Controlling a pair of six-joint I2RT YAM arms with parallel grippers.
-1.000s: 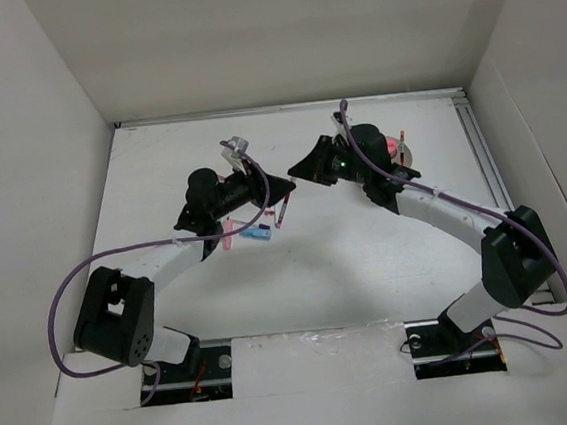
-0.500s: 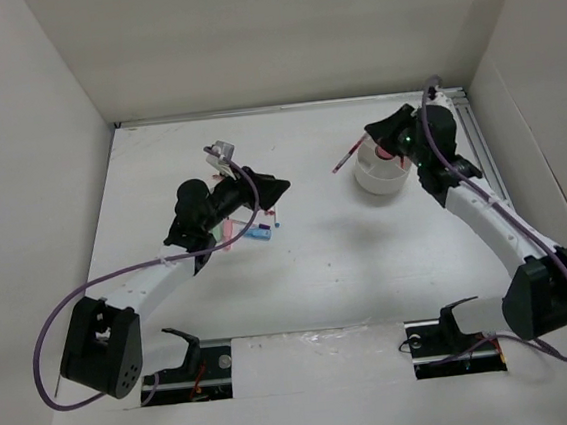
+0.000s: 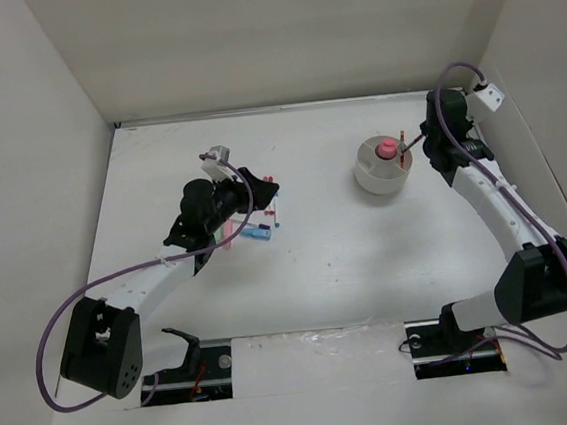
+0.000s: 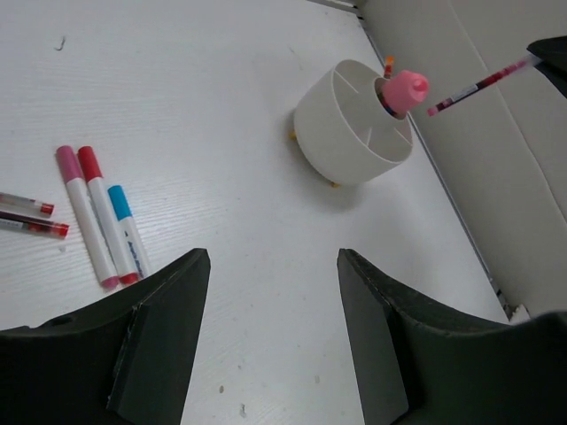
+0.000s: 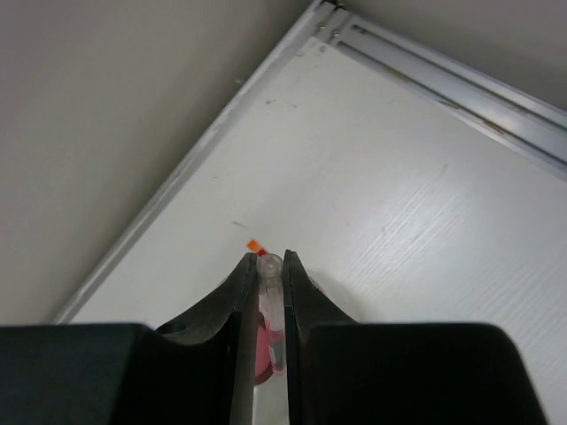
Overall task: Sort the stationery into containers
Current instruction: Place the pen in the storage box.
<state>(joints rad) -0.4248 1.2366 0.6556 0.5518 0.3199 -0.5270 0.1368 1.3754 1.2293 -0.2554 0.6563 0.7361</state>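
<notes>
The nearer red pen (image 4: 32, 224) still lies loose beside the capped markers, so the left gripper will next move down and to the left in its wrist view, onto that pen.
The round white tub (image 3: 381, 175) with inner dividers stands at the back right; a pink piece (image 3: 387, 147) and an orange tip (image 4: 388, 63) stick up out of it. My right gripper (image 3: 425, 143) hovers just right of the tub, shut on a thin red pen (image 3: 409, 148) whose tip points over the rim. In the right wrist view the pen (image 5: 271, 305) sits pinched between the fingers. My left gripper (image 3: 263, 188) is open and empty above the loose stationery: pink (image 4: 81, 215), red (image 4: 105, 215) and blue (image 4: 127, 230) capped markers and two red pens (image 4: 34, 227).
White walls close in the table on the left, back and right. A metal rail (image 3: 486, 153) runs along the right edge behind the tub. The left arm's purple cable (image 3: 108, 265) loops over the near left.
My right arm swung from the table's middle to the right with the red pen, which now hangs at the tub's rim. My left gripper opened and pulled back a little to the left.
</notes>
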